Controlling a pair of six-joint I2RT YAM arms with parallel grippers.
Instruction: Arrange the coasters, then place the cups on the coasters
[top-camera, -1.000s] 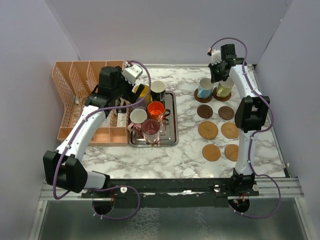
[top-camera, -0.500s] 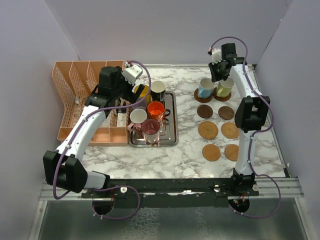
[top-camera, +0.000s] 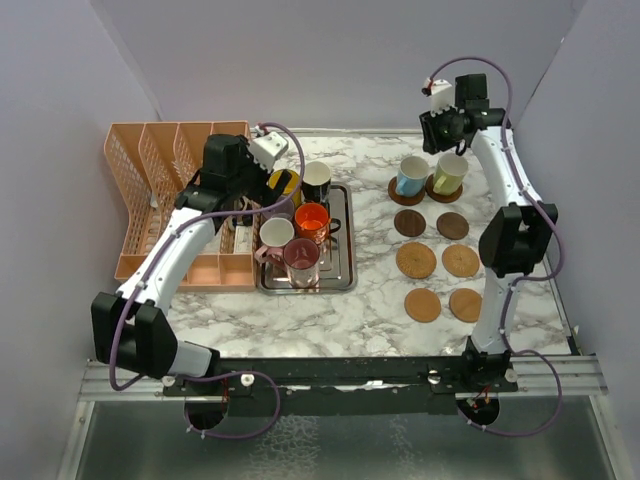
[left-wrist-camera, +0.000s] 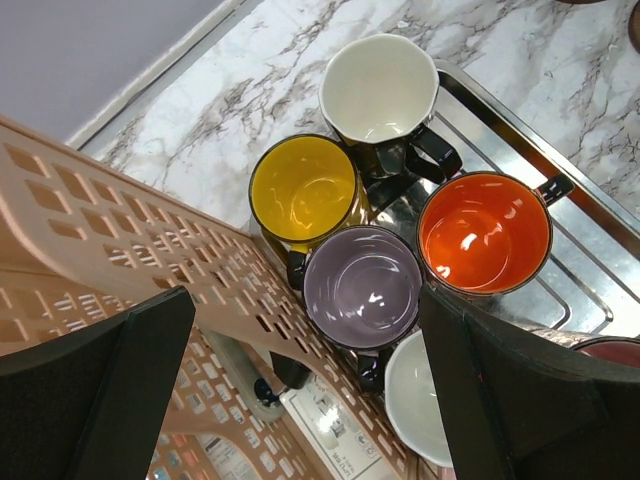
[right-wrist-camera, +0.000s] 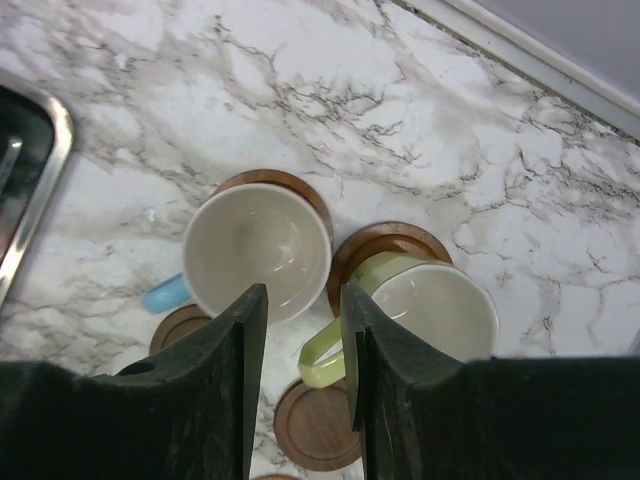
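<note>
My left gripper will next move outward past the yellow cup and go down onto the black cup's near-yellow rim (top-camera: 304, 174) (left-wrist-camera: 329, 118), because the black cup's opening faces up.
Several brown coasters lie in two columns on the right; a bare one (top-camera: 415, 260) is mid-column. A light blue cup (top-camera: 410, 176) (right-wrist-camera: 258, 250) and a yellow-green cup (top-camera: 450, 172) (right-wrist-camera: 440, 305) each stand on a far coaster (right-wrist-camera: 380, 245). My right gripper (top-camera: 446, 128) (right-wrist-camera: 303, 315) hovers above them, jaws apart, nothing between them. My left gripper (top-camera: 262, 185) (left-wrist-camera: 305, 300) hangs wide open over the purple cup (left-wrist-camera: 362, 287). Around it stand the yellow (left-wrist-camera: 303, 192), black (left-wrist-camera: 380, 90) and orange (left-wrist-camera: 484, 232) cups. Pink-white (top-camera: 276, 235) and maroon (top-camera: 301, 257) cups stand nearer.
The cups on the left stand in a rectangular steel tray (top-camera: 345, 245) (left-wrist-camera: 590, 215). A peach slotted organizer rack (top-camera: 160, 190) (left-wrist-camera: 120, 230) stands just left of it, close to my left fingers. Purple walls close the table's back and sides.
My right gripper has opened off the yellow-green cup, which stays on its coaster, and has risen up and back to the right. The left arm has barely moved.
</note>
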